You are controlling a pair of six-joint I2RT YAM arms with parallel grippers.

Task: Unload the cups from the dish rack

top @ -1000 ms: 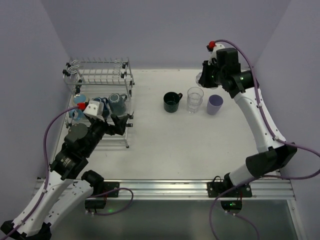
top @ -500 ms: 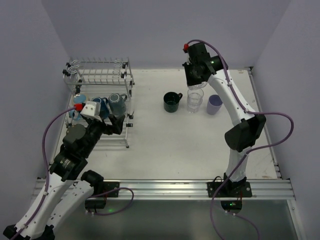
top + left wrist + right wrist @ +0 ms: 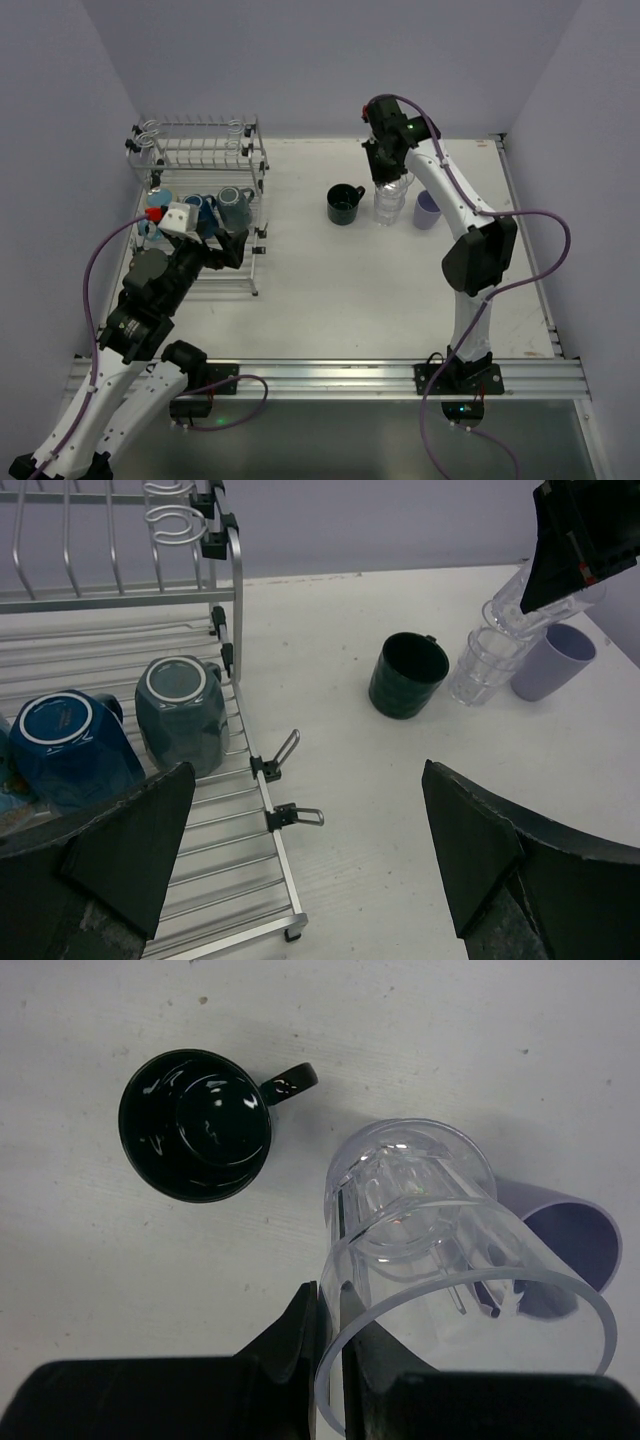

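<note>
Next I need to lower my right gripper to seat the tilted tumbler, its base already at the standing tumbler's opening (image 3: 390, 192) (image 3: 408, 1182), which lies below the gripper, and release the rim.
The dish rack (image 3: 200, 150) stands at the far left. On its lower tier a grey mug (image 3: 183, 715) and a blue mug (image 3: 70, 745) lie bottom-up. My left gripper (image 3: 310, 865) is open and empty, hovering over the rack's front right corner. My right gripper (image 3: 330, 1310) is shut on the rim of a clear tumbler (image 3: 470, 1290). It holds the tumbler tilted over a second clear tumbler (image 3: 410, 1175) that stands on the table, base at its mouth. The dark green mug (image 3: 344, 205) stands left of them and the lavender cup (image 3: 428, 210) right.
The rack's upper tier (image 3: 110, 540) holds only wire dividers. A sliver of light blue mug (image 3: 150, 228) shows at the rack's left end. White tabletop (image 3: 350, 290) lies between the rack and the cups. Purple walls enclose the back and sides.
My right arm has moved down, lowering the clear tumbler to just above the standing tumbler. My left arm has barely moved.
</note>
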